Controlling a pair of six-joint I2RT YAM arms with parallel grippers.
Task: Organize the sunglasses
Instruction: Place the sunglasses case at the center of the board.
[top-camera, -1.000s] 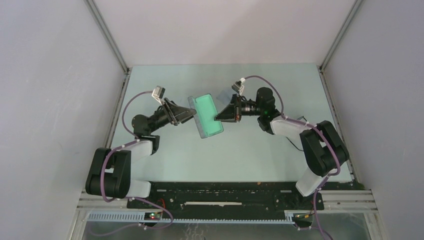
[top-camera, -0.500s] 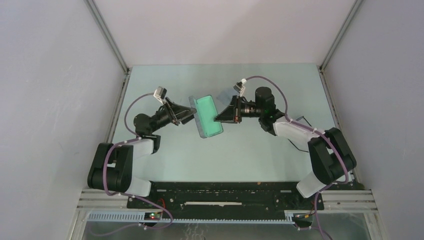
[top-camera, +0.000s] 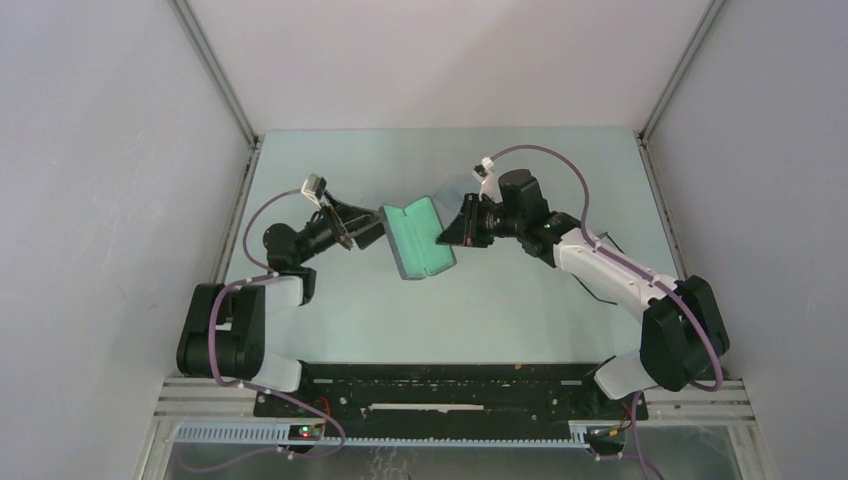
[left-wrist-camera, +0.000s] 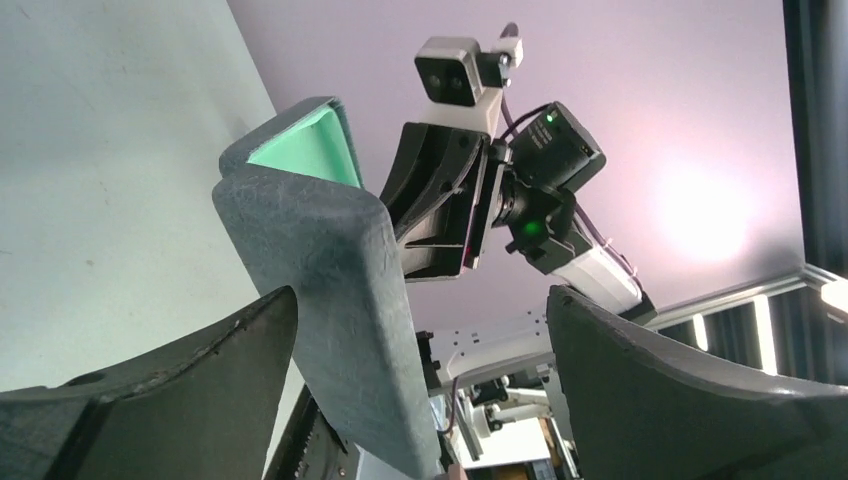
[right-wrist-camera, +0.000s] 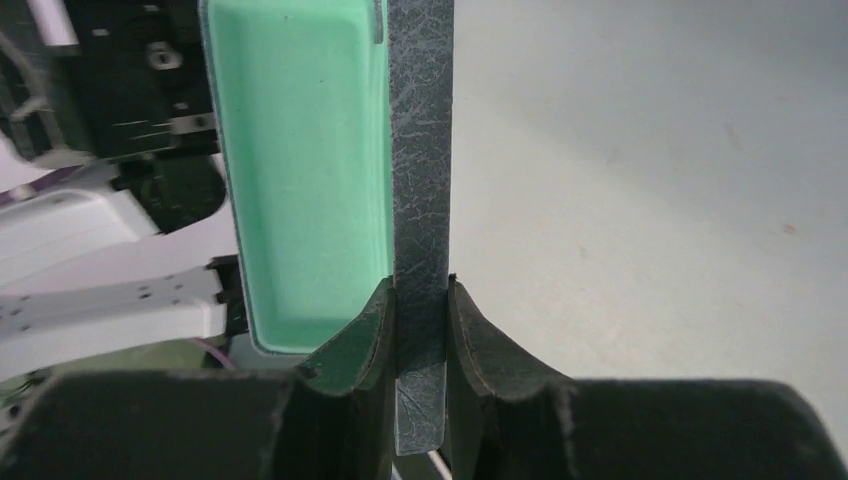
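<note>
The open case (top-camera: 418, 237) hangs in the air, so my right gripper will next carry it down and to the left in the top view, turning it and setting it on the table.
The slate-grey case (top-camera: 418, 237) is open and shows its mint-green lining. It is held up between both arms. My right gripper (top-camera: 446, 236) is shut on the case's thin grey wall (right-wrist-camera: 420, 150), with the green inside (right-wrist-camera: 300, 150) to its left. My left gripper (top-camera: 372, 228) is open. The case's grey outer shell (left-wrist-camera: 330, 300) stands between its fingers, close to the left finger (left-wrist-camera: 200, 370). I see no sunglasses for certain. A thin black wire-like piece (top-camera: 607, 243) shows beside the right forearm, and I cannot tell what it is.
A pale bluish cloth (top-camera: 455, 187) lies on the table behind the right gripper. The pale green tabletop (top-camera: 500, 310) is walled by grey panels at left, right and back. The black rail with the arm bases (top-camera: 450, 385) runs along the near edge.
The case has rolled about its long axis and now lies flatter, showing more of its green inside. The right arm has stretched out, its elbow moving right. The left gripper has drawn back slightly left.
</note>
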